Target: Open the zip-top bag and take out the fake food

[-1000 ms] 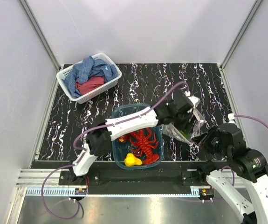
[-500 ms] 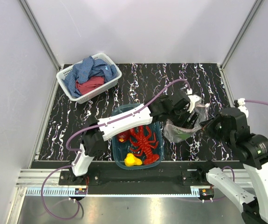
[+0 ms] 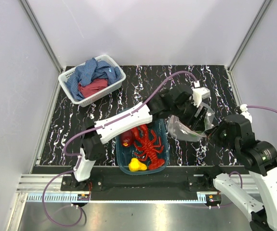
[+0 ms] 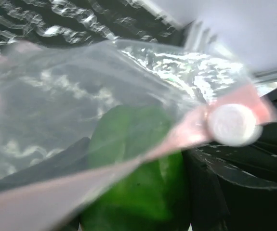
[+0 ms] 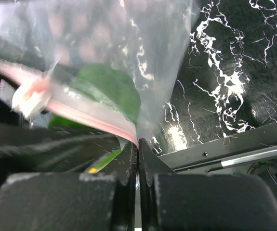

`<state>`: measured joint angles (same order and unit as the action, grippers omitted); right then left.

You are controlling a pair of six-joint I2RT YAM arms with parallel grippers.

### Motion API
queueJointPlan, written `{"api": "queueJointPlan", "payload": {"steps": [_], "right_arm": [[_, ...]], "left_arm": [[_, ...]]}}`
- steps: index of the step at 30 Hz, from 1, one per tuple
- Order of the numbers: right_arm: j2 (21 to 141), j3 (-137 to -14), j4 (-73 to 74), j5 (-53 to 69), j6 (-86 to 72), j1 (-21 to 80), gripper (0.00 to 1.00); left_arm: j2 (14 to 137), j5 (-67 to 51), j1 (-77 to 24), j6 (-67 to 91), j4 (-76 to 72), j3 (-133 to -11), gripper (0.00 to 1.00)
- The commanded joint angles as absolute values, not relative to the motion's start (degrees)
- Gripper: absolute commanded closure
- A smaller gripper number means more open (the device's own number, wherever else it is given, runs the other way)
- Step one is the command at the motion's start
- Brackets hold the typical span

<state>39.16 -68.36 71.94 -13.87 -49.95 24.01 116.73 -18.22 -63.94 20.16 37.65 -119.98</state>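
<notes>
The pepper should come next: my left gripper should lift it from the bag, swing over to the teal tub, which already holds the lobster, pear and fruit, and lower to release it.
The clear zip-top bag hangs between my two grippers, right of the teal tub. In the left wrist view its pinkish zip strip and white slider cross in front of a green pepper. My left gripper reaches into the bag's mouth, and its dark fingers close round the pepper. My right gripper is shut on the bag's zip strip at its corner; it also shows in the top view. A red lobster, a yellow pear and a dark red fruit lie in the tub.
The teal tub stands at the near edge under the left arm. A white basket with blue and red cloths sits at the far left. Grey walls close in the black marbled mat.
My left gripper has moved up and away from the near edge, lifting the bag's mouth. My right gripper has shifted right and farther off with the bag's corner.
</notes>
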Motion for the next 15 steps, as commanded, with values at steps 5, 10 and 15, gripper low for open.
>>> {"api": "queueJointPlan", "payload": {"steps": [5,10,15], "right_arm": [[38.1,-70.6,71.8,-15.1,-46.0,24.3,1.00],[38.5,-71.3,72.3,-16.6,-44.5,24.3,1.00],[40.9,-72.9,71.5,-18.4,-41.3,24.3,1.00]], "left_arm": [[110.0,-36.3,-57.9,48.9,13.3,-110.3,1.00],[111.1,-43.1,-55.9,64.8,6.5,-107.0,1.00],[108.4,-47.5,-55.9,73.2,0.5,-101.3,1.00]]}}
